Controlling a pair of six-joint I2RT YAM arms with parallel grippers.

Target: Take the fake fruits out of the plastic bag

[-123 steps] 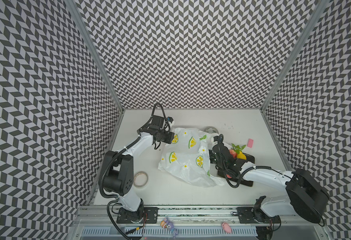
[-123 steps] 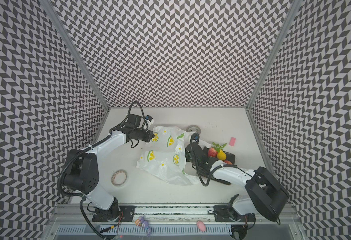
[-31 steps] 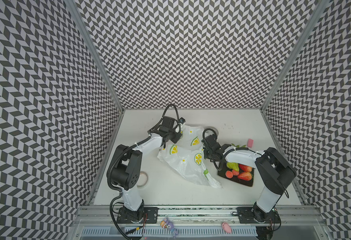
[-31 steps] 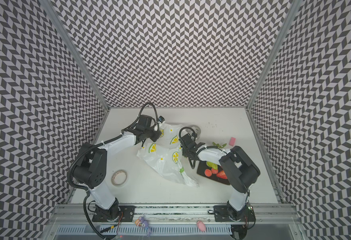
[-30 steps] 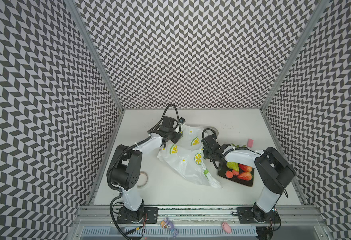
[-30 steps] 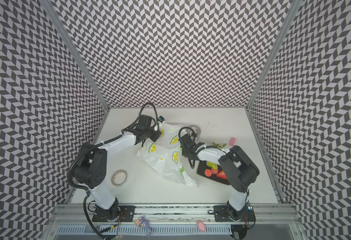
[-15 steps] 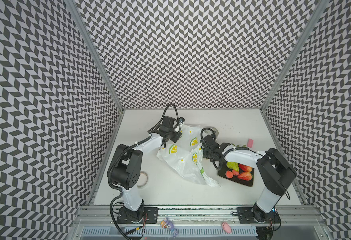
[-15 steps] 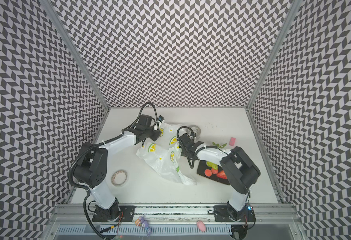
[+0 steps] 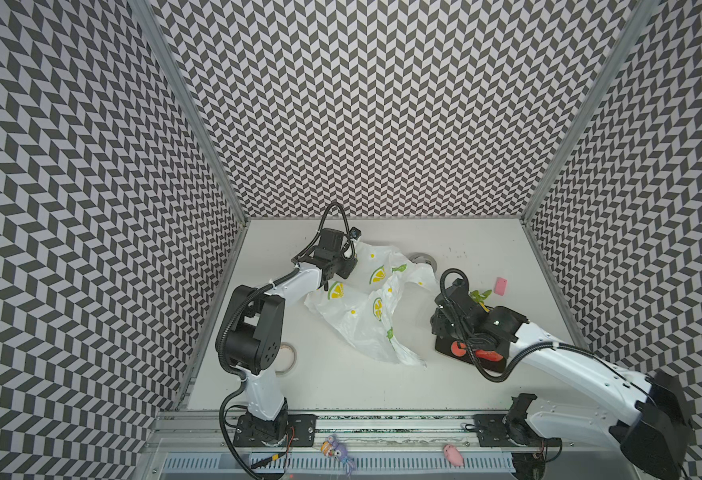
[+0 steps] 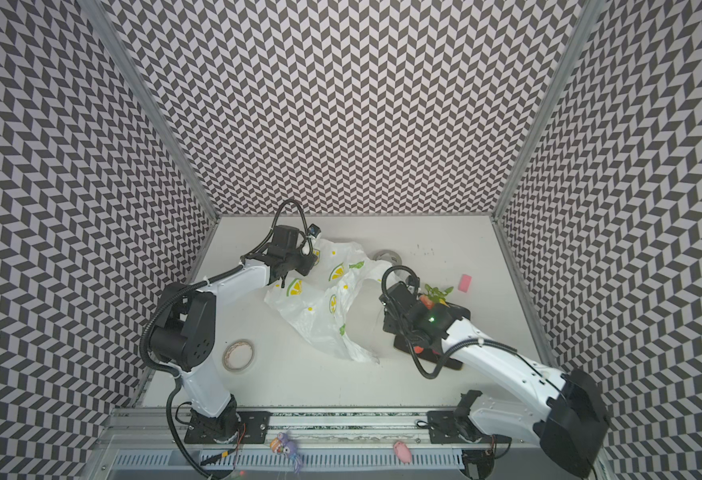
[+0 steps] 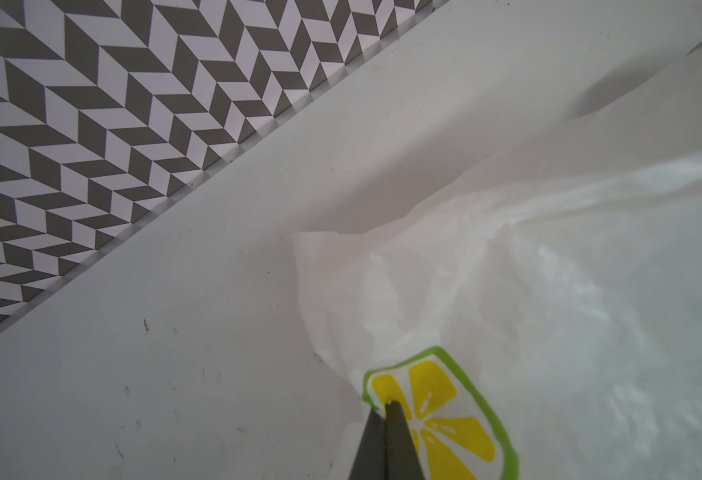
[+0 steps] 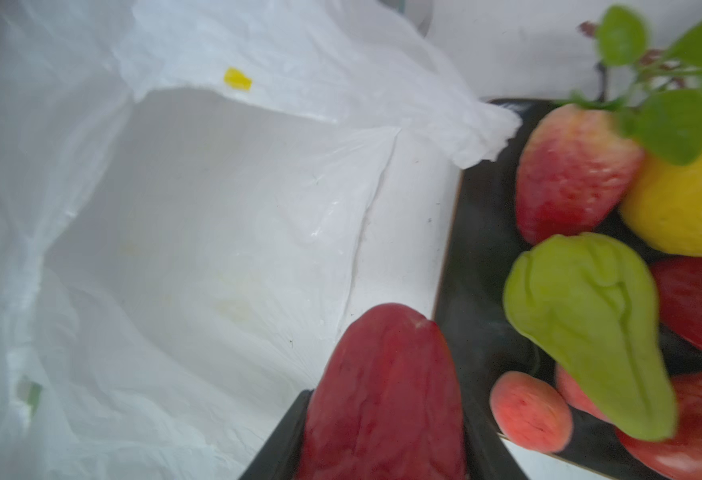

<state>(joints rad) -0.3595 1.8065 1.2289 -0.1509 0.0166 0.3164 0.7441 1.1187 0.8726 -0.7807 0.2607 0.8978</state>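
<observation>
The inside of the bag looks empty, so my left gripper should stay almost where it is and open its fingers to let go of the bag's lemon-printed edge (image 10: 317, 254) (image 11: 386, 390) between them.
The plastic bag (image 9: 361, 316) lies crumpled mid-table, white with lemon prints, its mouth toward the right. My left gripper (image 11: 385, 405) is shut on the bag's far left edge, pinching a lemon print; the left gripper (image 9: 343, 266) is seen at the bag in both top views. My right gripper (image 12: 384, 432) is shut on a dark red fake fruit (image 12: 382, 374), beside the bag's mouth at the edge of a black tray (image 12: 478, 249). On the tray lie a green ribbed fruit (image 12: 590, 324), a yellow pear (image 12: 690, 199), a strawberry (image 12: 569, 170) and more red pieces.
A tape roll (image 9: 287, 355) lies front left near the left arm's base. A clear tape roll (image 9: 424, 262) sits behind the bag. A pink block (image 9: 500, 286) lies back right. Small toy figures (image 9: 336, 451) rest on the front rail. Patterned walls close three sides.
My right gripper has pulled back from the bag's mouth toward the front right and now stands over the tray's edge. The bag has shifted slightly. The left gripper has moved slightly left and back.
</observation>
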